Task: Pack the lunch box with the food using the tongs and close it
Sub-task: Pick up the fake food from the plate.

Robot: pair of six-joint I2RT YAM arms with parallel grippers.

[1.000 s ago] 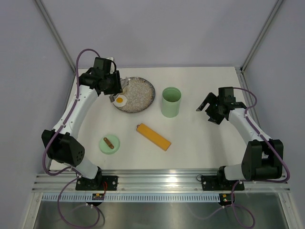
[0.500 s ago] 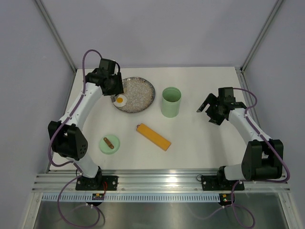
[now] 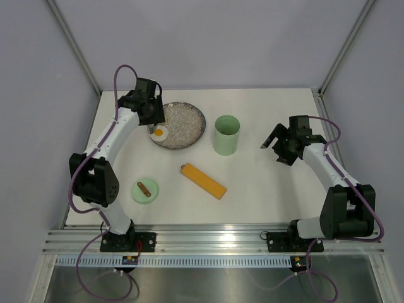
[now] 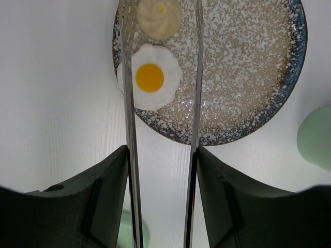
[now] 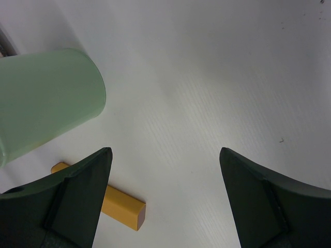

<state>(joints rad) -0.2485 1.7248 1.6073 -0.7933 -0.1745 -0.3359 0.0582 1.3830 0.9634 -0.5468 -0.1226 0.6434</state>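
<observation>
The cream round bun point(image 4: 159, 15) is below my left gripper, between the spread ends of the tongs. My left gripper needs to lower the tongs' arms around the bun and squeeze the tongs shut.
My left gripper point(image 4: 161, 155) is partly open on the tongs point(image 4: 129, 103), one slim metal arm against each finger. The arms run out over the grey speckled plate point(image 4: 248, 77), their tips on either side of a cream round bun point(image 4: 159, 15). A fried egg point(image 4: 150, 77) lies between the arms, nearer to me. In the top view the left gripper point(image 3: 150, 110) hangs over the plate's left rim, beside the egg point(image 3: 160, 132). The mint-green lunch box point(image 3: 226, 134) stands open right of the plate. Its lid point(image 3: 145, 190) lies near the left arm's base. My right gripper point(image 3: 273, 144) is open, holding nothing.
A long orange-yellow bar point(image 3: 202, 180) lies on the table between the lid and the lunch box. In the right wrist view the lunch box point(image 5: 46, 98) is at upper left and the bar's end point(image 5: 121, 204) shows beside the left finger.
The left arm has swung its elbow inward and carried the tongs a little toward the back of the plate. The tongs' arms stand closer together. The right arm has not moved.
</observation>
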